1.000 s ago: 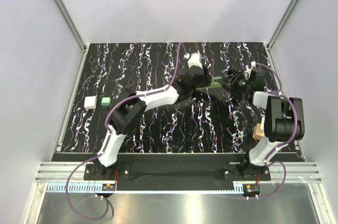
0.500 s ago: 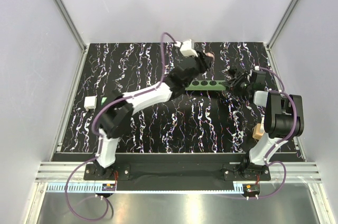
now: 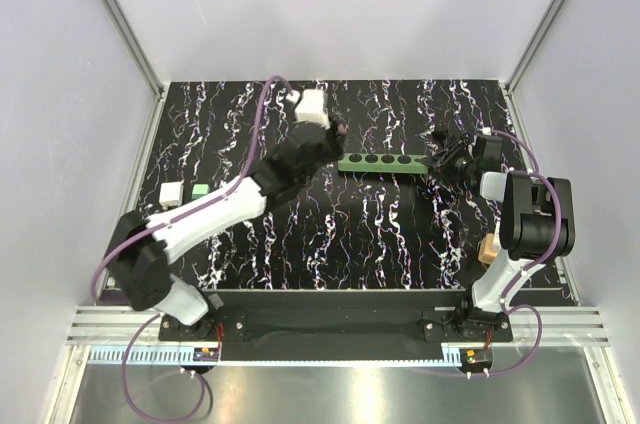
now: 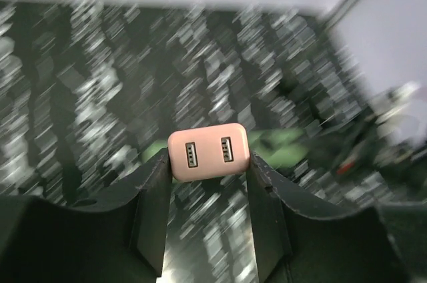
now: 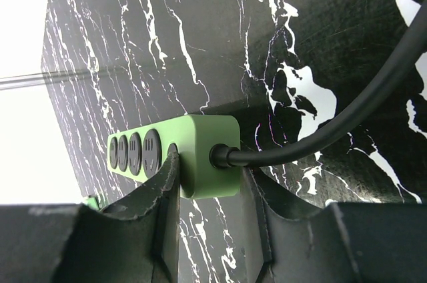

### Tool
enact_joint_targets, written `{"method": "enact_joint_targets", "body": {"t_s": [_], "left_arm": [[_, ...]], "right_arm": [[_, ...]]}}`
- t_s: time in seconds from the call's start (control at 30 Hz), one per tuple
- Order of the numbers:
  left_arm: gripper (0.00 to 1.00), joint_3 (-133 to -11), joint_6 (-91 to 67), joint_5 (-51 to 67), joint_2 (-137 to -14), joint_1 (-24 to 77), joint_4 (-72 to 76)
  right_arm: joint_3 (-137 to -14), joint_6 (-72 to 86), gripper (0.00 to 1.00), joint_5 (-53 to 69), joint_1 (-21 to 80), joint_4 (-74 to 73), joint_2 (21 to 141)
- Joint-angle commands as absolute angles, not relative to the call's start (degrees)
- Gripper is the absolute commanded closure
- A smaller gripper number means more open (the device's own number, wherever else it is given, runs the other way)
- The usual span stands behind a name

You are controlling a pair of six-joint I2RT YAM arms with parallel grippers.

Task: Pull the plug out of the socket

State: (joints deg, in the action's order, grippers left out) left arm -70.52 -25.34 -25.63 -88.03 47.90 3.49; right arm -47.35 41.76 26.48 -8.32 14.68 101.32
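Note:
The left gripper should next swing down and to its left in the top view, onto the open tabletop (image 3: 217,192) beside the green block, to free the plug.
The socket, a long green power strip (image 3: 380,160) with a row of round black holes, lies on the black marbled table (image 3: 300,234). My right gripper (image 3: 440,158) is shut on its cord end. The right wrist view shows the strip (image 5: 200,143) clamped between the fingers and its black cord (image 5: 320,129) running off to the right. My left gripper (image 3: 335,134) hovers just left of the strip. In the left wrist view it (image 4: 208,166) is shut on the plug, a pink adapter (image 4: 208,152) with two USB ports, held apart from the strip.
A small white block (image 3: 170,193) and a small green block (image 3: 201,190) lie at the table's left side. A tan object (image 3: 489,248) sits by the right arm's base. Grey walls and metal rails close in the table.
My left gripper has pulled up and away to the left with the pink plug, off the strip. All the strip's holes now show bare. The right gripper has kept its hold.

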Motion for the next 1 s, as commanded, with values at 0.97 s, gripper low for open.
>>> {"method": "enact_joint_targets", "body": {"t_s": [0.97], "left_arm": [[1.0,-57.0,-18.5,-9.4,-85.1,16.8,-40.0]], "right_arm": [[-48.4,35.0,1.0,23.6,-8.6,12.5,103.2]]}}
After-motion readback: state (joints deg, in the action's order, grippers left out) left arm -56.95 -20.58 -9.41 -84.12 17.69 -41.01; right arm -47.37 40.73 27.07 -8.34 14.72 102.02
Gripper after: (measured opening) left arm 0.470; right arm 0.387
